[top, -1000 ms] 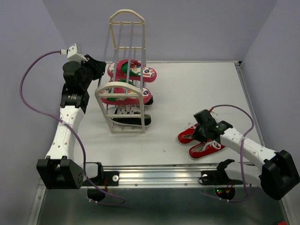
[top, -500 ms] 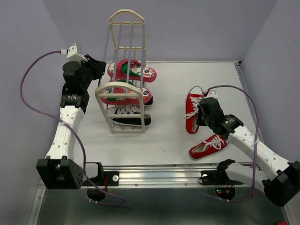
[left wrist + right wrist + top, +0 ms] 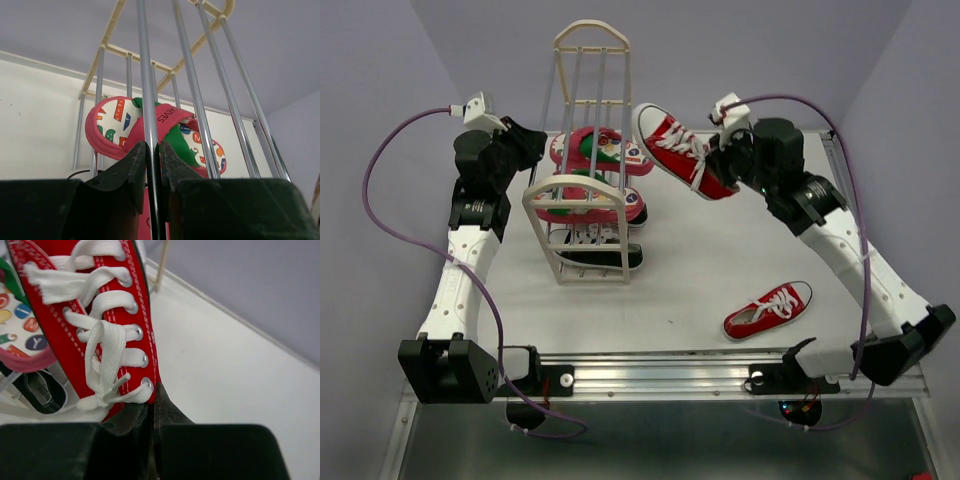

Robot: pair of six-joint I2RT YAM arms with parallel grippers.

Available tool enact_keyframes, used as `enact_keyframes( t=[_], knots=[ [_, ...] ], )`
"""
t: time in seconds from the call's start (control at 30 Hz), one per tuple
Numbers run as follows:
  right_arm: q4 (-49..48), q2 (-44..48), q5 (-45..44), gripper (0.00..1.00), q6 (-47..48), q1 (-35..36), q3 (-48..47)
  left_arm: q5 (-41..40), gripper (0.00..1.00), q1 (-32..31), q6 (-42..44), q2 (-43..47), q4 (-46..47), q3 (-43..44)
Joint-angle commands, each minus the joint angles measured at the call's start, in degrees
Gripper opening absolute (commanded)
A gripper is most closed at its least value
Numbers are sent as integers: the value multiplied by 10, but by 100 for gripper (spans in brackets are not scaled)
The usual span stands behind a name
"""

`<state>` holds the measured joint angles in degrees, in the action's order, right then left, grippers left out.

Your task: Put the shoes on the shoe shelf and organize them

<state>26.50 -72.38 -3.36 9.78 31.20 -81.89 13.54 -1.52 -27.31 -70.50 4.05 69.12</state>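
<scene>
I should next move my right gripper to the left in the top view, over the top rods of the shoe shelf. That level is bare, so I should let go of the red sneaker there.
The shoe shelf [image 3: 574, 182] stands at the back left, with pink flip-flops [image 3: 605, 150] on its upper tiers and black sneakers [image 3: 602, 252] on the bottom one. My left gripper [image 3: 527, 142] is at the shelf's left side, shut on one of its silver rods [image 3: 147, 75], with a flip-flop [image 3: 170, 125] just behind. My right gripper [image 3: 722, 168] is shut on the heel edge of a red sneaker [image 3: 678, 148], which it holds in the air, toe toward the shelf's right side. The laces [image 3: 95, 335] show in the upper left of the right wrist view. The other red sneaker [image 3: 768, 310] lies on the table at the front right.
The white table [image 3: 720, 260] is bounded by lilac walls at the back and on both sides. A metal rail [image 3: 660, 375] runs along the near edge between the arm bases. A purple cable [image 3: 380, 160] loops off the left arm.
My right gripper closed on one red sneaker at the front right, lifted it and carried it back and left toward the shelf. The left arm has stayed on the rod.
</scene>
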Motion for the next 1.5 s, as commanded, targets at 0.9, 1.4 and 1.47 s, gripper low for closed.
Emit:
enact_keyframes(
  t=[0.9,1.4,1.47],
  knots=[
    [1,-379,231,1,-17,99,-581,44,16,-12,33,9,-11,-26],
    [-6,-391,227,1,-62,99,-580,-100,65,-13,10,45,-80,92],
    [-7,-396,229,1,-63,99,-579,-159,68,-12,12,47,-98,115]
  ],
)
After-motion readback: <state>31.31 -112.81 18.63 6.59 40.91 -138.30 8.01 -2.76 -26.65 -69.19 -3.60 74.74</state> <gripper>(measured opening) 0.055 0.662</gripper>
